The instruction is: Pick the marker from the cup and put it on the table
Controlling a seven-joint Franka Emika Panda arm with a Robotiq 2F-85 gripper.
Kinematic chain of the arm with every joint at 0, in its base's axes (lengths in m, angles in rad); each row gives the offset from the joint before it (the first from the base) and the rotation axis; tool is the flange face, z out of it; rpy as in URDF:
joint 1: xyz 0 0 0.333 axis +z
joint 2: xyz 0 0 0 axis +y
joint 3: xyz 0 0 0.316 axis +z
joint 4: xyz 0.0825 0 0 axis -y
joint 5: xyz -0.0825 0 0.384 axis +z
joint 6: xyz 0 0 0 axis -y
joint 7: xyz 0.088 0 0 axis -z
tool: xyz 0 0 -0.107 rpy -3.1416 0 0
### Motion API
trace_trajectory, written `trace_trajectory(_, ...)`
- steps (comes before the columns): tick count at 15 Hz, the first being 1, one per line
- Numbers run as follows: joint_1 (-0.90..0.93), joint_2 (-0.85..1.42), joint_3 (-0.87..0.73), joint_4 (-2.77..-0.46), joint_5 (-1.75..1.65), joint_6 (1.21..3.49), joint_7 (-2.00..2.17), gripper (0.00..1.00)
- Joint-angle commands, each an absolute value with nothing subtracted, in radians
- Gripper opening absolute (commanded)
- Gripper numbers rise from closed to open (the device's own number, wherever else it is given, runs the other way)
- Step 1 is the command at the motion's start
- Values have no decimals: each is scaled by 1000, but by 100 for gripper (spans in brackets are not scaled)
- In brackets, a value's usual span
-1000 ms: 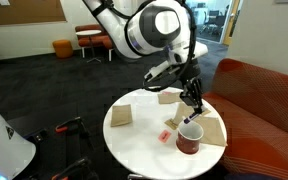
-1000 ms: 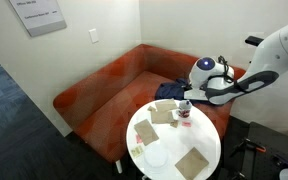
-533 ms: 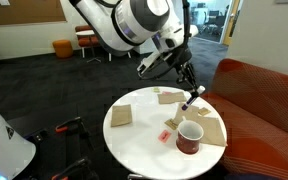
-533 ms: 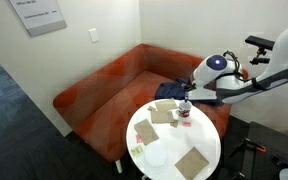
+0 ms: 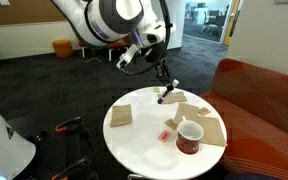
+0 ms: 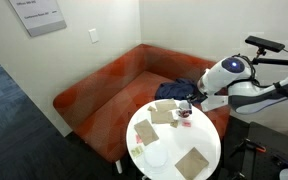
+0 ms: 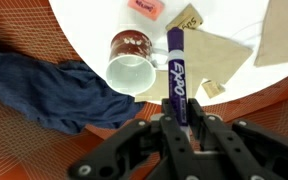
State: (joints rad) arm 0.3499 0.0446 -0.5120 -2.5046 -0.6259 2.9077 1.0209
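Bare white tabletop shows between the lone napkin and the red packet. My gripper will next move away from the cup, come down and release the marker there.
My gripper is shut on the marker, a purple Expo pen with a dark purple cap pointing away from the jaws. In an exterior view the gripper holds the marker above the far part of the round white table, clear of the cup. The maroon cup stands upright and empty near the table's edge; the wrist view shows its pale inside. In the exterior view from the far side the gripper is small and partly hidden, above the cup.
Tan napkins lie around the table. A small red packet lies beside the cup. An orange sofa curves round the table, with a blue cloth on it. Orange chairs stand far off.
The gripper has risen from above the cup with the marker and moved away from it, towards the far side of the table. The cup stays in place.
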Motion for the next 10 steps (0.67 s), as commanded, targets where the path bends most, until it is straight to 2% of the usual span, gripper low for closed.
trace_trajectory(1, 353, -63, -480, -2611, -461, 2890, 769, 5)
trace_trajectory(3, 369, -85, -473, -2630, -352, 2854, 631, 5)
trace_trajectory(4, 213, -89, -307, -2630, -286, 2830, 556, 5)
trace_trajectory(10, 88, -39, -131, -2561, -47, 2684, 274, 5)
